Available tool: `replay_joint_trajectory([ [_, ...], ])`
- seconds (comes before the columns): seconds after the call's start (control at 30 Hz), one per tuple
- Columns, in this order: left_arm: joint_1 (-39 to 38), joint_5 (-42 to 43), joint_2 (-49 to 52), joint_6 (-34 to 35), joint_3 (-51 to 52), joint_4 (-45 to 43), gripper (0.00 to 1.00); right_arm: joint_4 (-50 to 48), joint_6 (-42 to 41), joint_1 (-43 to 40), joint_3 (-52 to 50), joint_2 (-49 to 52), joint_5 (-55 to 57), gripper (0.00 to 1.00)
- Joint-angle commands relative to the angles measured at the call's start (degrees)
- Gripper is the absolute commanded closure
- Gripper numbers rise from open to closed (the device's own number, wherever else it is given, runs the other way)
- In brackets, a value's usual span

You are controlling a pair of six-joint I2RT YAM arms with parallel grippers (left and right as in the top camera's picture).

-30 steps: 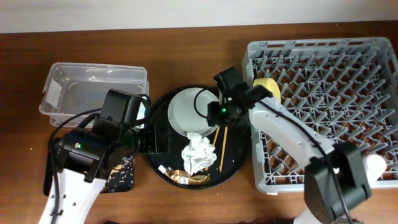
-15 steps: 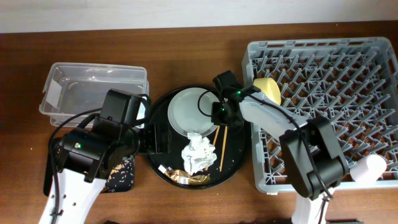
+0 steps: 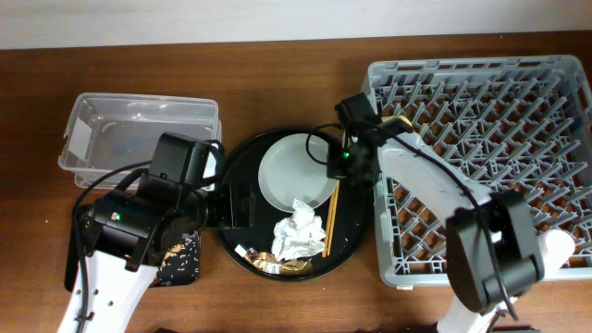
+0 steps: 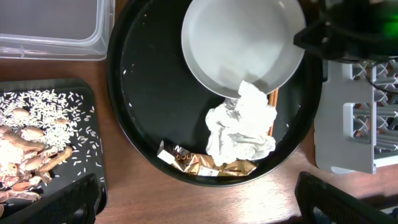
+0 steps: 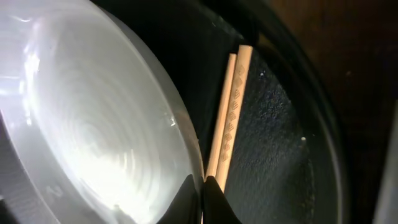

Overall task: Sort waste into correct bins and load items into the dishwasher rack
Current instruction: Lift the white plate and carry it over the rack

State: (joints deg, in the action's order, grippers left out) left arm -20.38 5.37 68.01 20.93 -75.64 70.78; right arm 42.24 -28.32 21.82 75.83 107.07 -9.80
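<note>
The far wires of the grey rack stand empty, so the right gripper will next rise, swing over them, tilt the plate (image 3: pixel 296 171) upright, lower it between them and let it go.
The round pale plate (image 3: pixel 296 171) (image 4: pixel 242 43) (image 5: pixel 93 124) lies in the large round black tray (image 3: pixel 231 250). My right gripper (image 3: pixel 340 166) (image 5: pixel 204 186) is shut on its right rim, one finger on each side of the edge. Two wooden chopsticks (image 3: pixel 329 217) (image 5: pixel 230 106) lie just right of the plate. A crumpled white napkin (image 3: pixel 294 231) (image 4: pixel 239 127) rests against the plate's near edge, with a gold foil wrapper (image 3: pixel 277 264) (image 4: pixel 205 163) in front of it. My left gripper (image 4: pixel 199 205) hangs open over the left edge of the round tray, holding nothing.
The grey dishwasher rack (image 3: pixel 490 139) fills the right side, and a sliver of yellow bowl (image 3: pixel 400 120) shows behind my right arm. The clear tub (image 3: pixel 139 139) (image 4: pixel 50 28) sits at the back left. The flat black tray (image 3: pixel 180 259) (image 4: pixel 37 143) holds rice and brown scraps.
My right gripper has shut on the plate's rim, and the plate has slid a little to the right and nearer. The napkin has shifted with it. The left arm has not moved.
</note>
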Motion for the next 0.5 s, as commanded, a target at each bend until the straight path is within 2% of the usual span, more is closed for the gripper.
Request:
replay_joint_trajectory([
  [0.0, 0.31, 0.37, -0.09, -0.68, -0.07, 0.02, 0.01, 1.64, 1.09, -0.04, 0.11, -1.88, -0.31, 0.96],
  [0.13, 0.31, 0.37, -0.09, -0.68, -0.07, 0.02, 0.01, 5.25, 4.13, -0.11, 1.49, -5.97, 0.48, 0.96],
  [0.27, 0.31, 0.37, -0.09, -0.68, -0.07, 0.02, 0.0, 14.45, 4.13, -0.11, 8.55, -16.68, 9.88, 0.96],
  [0.37, 0.31, 0.37, -0.09, -0.68, -0.07, 0.04, 0.01, 21.18, 4.35, -0.11, 13.53, -26.43, 21.03, 0.96],
  [0.47, 0.31, 0.37, -0.09, -0.68, -0.07, 0.02, 0.01, 26.05, 4.33, -0.17, 13.97, -33.79, 43.78, 0.96],
])
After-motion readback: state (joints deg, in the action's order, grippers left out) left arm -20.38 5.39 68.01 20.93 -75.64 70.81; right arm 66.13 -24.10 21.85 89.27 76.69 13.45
